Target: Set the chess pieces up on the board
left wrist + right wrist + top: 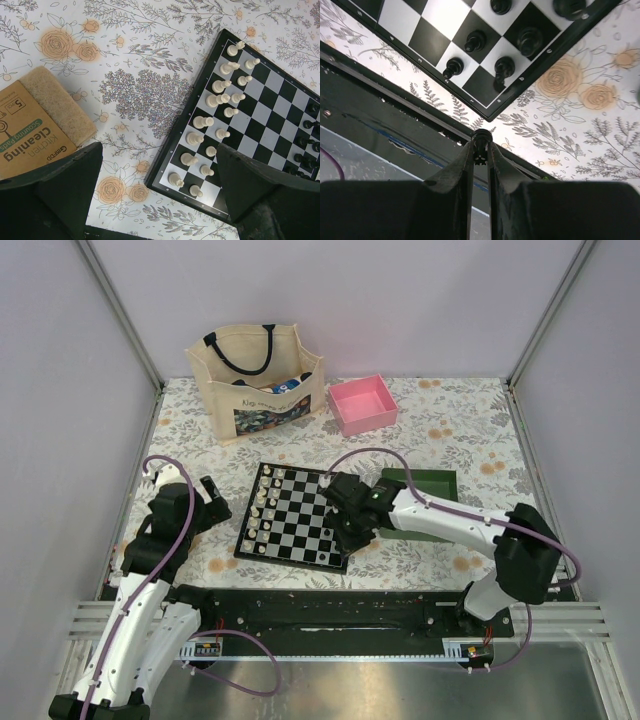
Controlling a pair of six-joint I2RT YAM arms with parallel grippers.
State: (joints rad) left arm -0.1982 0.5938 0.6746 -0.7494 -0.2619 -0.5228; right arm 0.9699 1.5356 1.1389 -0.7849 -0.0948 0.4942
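My right gripper will go over the dark near corner square (pixel 482 87) beside the black pieces, put the black rook (pixel 480 150) down there and let go of it, because that square is empty.
The board (pixel 300 515) lies mid-table; it also shows in the left wrist view (pixel 265 120) and the right wrist view (pixel 410 20). Cream chessmen stand along its left side (pixel 205 122). Several black chess pieces (pixel 475 40) stand near its right corner. My right gripper (pixel 480 147) is shut on a black rook (pixel 480 150), held above the cloth just off the board's near right corner (pixel 345 530). My left gripper (pixel 150 200) is open and empty, above the cloth left of the board (pixel 205 505).
A green tray (pixel 420 502) lies right of the board under the right arm. A pink box (pixel 362 403) and a tote bag (pixel 258 375) stand at the back. A scouring-pad pack (pixel 35 125) lies left of the board. A black rail (pixel 320 615) runs along the near edge.
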